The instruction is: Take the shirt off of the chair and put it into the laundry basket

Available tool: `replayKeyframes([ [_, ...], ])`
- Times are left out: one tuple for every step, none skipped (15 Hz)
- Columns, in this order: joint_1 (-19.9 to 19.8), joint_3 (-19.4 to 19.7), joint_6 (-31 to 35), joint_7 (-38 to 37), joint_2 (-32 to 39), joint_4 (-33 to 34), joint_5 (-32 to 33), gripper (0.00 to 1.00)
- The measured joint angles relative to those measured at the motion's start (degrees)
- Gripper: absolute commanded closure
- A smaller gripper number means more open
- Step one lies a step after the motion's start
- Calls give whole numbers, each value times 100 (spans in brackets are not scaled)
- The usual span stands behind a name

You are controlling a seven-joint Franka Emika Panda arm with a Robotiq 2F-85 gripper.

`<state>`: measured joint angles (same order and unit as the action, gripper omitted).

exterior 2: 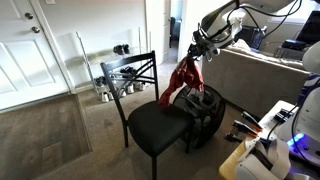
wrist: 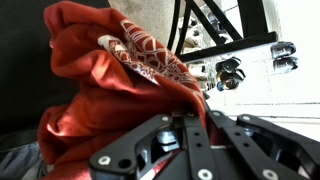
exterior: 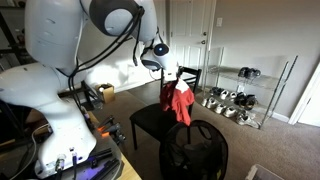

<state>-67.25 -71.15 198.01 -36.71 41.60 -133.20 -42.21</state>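
The red shirt still hangs by the seat, so my gripper will next move away from the black chair [exterior: 148,122], over the laundry basket's open top [exterior: 193,142], and let go of the shirt.
A red shirt [exterior: 181,100] hangs from my gripper [exterior: 172,80], lifted above the black chair [exterior: 148,122]. In an exterior view the shirt [exterior 2: 185,78] dangles between the chair seat [exterior 2: 155,124] and the dark mesh laundry basket [exterior 2: 203,112]. The basket [exterior: 194,152] stands on the floor beside the chair. In the wrist view the red shirt [wrist: 110,85] covers the left and middle of the frame and is pinched between my shut fingers [wrist: 190,125].
A metal shoe rack [exterior: 240,95] with shoes stands by the wall, also seen in an exterior view [exterior 2: 115,75]. A white door [exterior 2: 35,50] is behind the chair. A couch [exterior 2: 260,75] lies beyond the basket. A cluttered desk edge [exterior 2: 265,140] is near.
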Motion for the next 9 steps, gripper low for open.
replayKeyframes([
  [-254, -78, -3, 0, 55, -111, 42, 99],
  [-499, -137, -7, 0, 98, -218, 89, 99],
  [-712, -176, -8, 0, 124, -306, 128, 99],
  [-907, -208, -8, 0, 134, -379, 149, 99],
  [-1074, -232, -8, 0, 132, -430, 152, 99],
  [-1223, -258, -8, 0, 129, -464, 152, 99],
  [-1356, -289, -8, 0, 121, -492, 152, 99],
  [-1481, -327, -8, 0, 108, -520, 152, 99],
  [-1593, -373, -8, 0, 95, -547, 152, 99],
])
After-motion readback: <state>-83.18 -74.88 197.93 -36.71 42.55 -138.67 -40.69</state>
